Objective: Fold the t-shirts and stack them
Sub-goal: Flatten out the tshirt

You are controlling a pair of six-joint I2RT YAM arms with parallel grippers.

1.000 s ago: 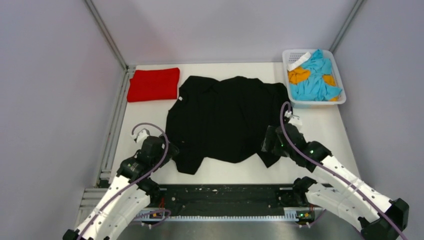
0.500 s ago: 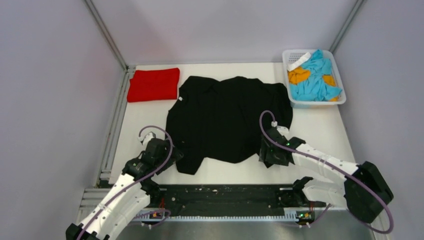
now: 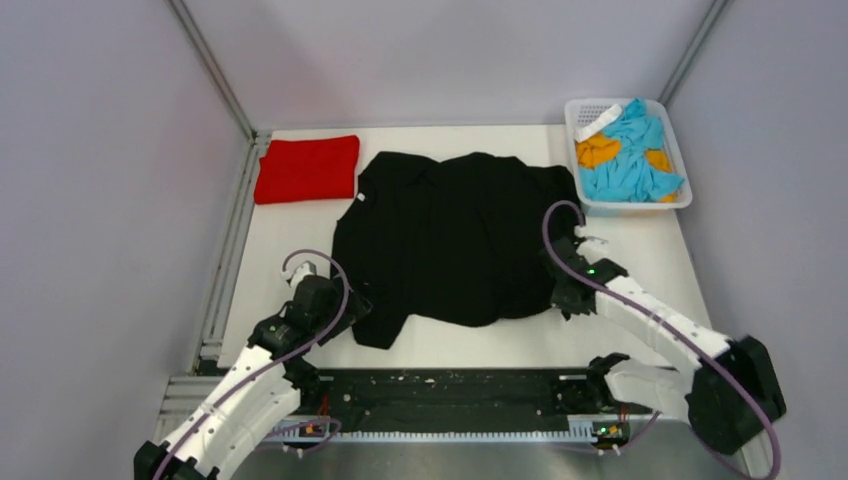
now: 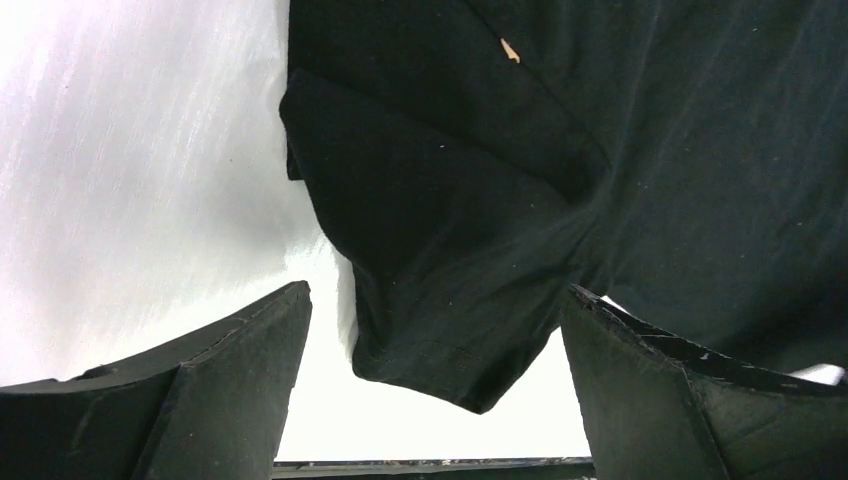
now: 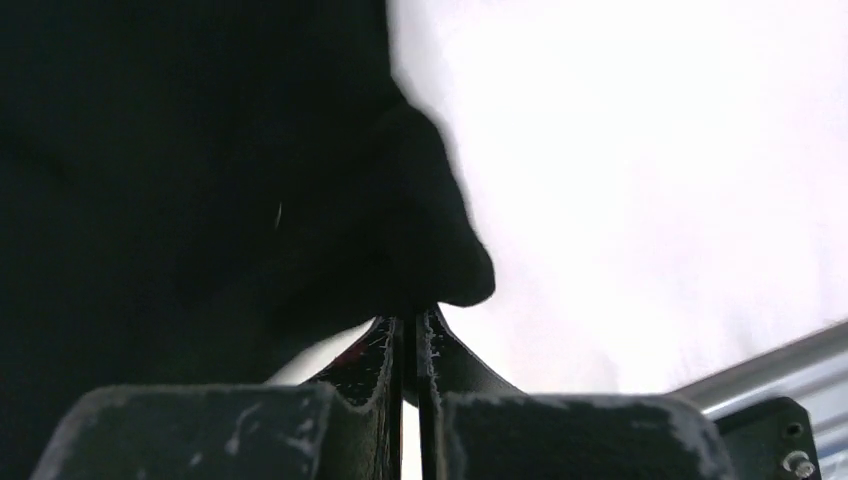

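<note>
My left gripper lowers onto the outer edge of the black t-shirt's near sleeve (image 4: pixel 368 245) next and closes there, since that sleeve lies below its spread fingers.
The black t-shirt (image 3: pixel 450 235) lies spread flat in the middle of the table. The red t-shirt (image 3: pixel 307 168) sits folded at the back left. My left gripper (image 3: pixel 350 305) is wide open at the black shirt's near-left sleeve. In the left wrist view that sleeve (image 4: pixel 450 300) lies on the table between the fingers of this gripper (image 4: pixel 435 295) without touching them. My right gripper (image 3: pixel 563 290) is at the shirt's near-right corner. In the right wrist view this gripper (image 5: pixel 412 322) is shut, and a fold of the black cloth (image 5: pixel 430 250) is pinched at its tips.
A white lattice basket (image 3: pixel 628 206) holding blue and orange cloth stands at the back right. Bare white table (image 3: pixel 640 260) shows to the right of the black shirt. A metal rail (image 3: pixel 450 392) runs along the near edge between the arm bases.
My right gripper has gone from open to shut on the black shirt's near-right sleeve, and has shifted right and back. The left gripper has edged slightly nearer the left sleeve.
</note>
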